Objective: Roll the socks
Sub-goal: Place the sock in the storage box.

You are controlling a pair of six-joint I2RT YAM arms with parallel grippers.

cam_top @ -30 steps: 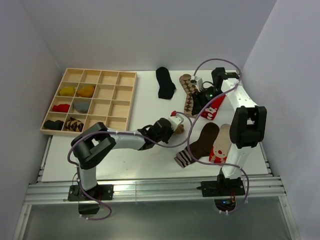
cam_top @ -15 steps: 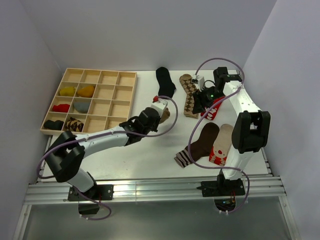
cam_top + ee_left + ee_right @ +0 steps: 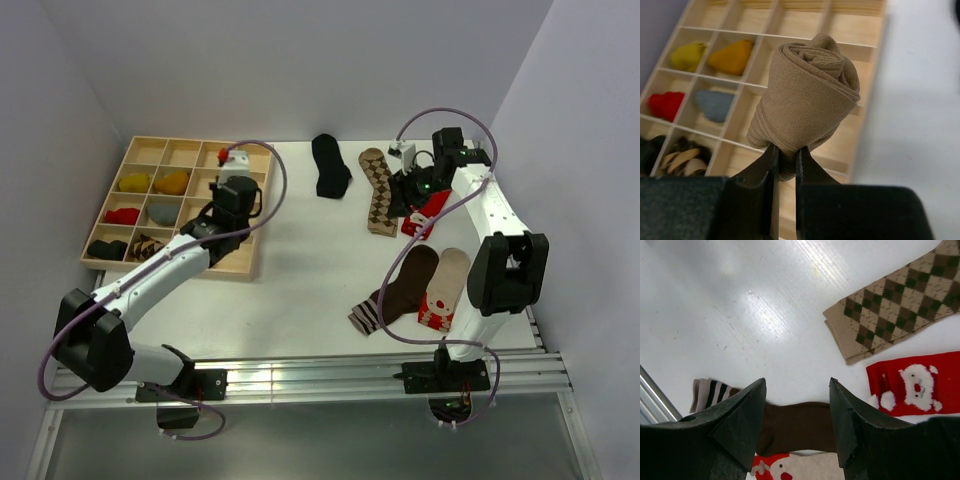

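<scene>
My left gripper next brings the tan sock [image 3: 805, 95] down into the empty section of the tray beside the orange sock [image 3: 762, 61], opposite the yellow sock, and releases it, since that spot is empty.
A rolled tan sock [image 3: 805, 95] hangs over the wooden grid tray [image 3: 855, 30], pinched at its lower fold by my left gripper [image 3: 785, 156], which is shut on it. From above, the left gripper [image 3: 235, 200] hovers over the tray's right columns [image 3: 255, 148]. My right gripper [image 3: 797, 382] stands open above the table with nothing between its fingers. Under it lie a dark brown sock [image 3: 800, 427] with a striped cuff [image 3: 710, 392], a brown argyle sock [image 3: 895, 305] and a red sock with a white figure [image 3: 915, 382]. A black sock [image 3: 330, 165] lies flat at the back.
The tray's left compartments hold rolled socks: yellow [image 3: 687, 54], orange [image 3: 730, 55], red [image 3: 665, 102], grey-blue [image 3: 712, 105] and argyle [image 3: 682, 160]. A tan and red sock [image 3: 445, 285] lies beside the brown one [image 3: 400, 285]. Walls close in on both sides.
My left arm has swung from the middle of the table leftwards and back over the tray, carrying the rolled tan sock. The right gripper has shifted only slightly near the argyle and red socks.
</scene>
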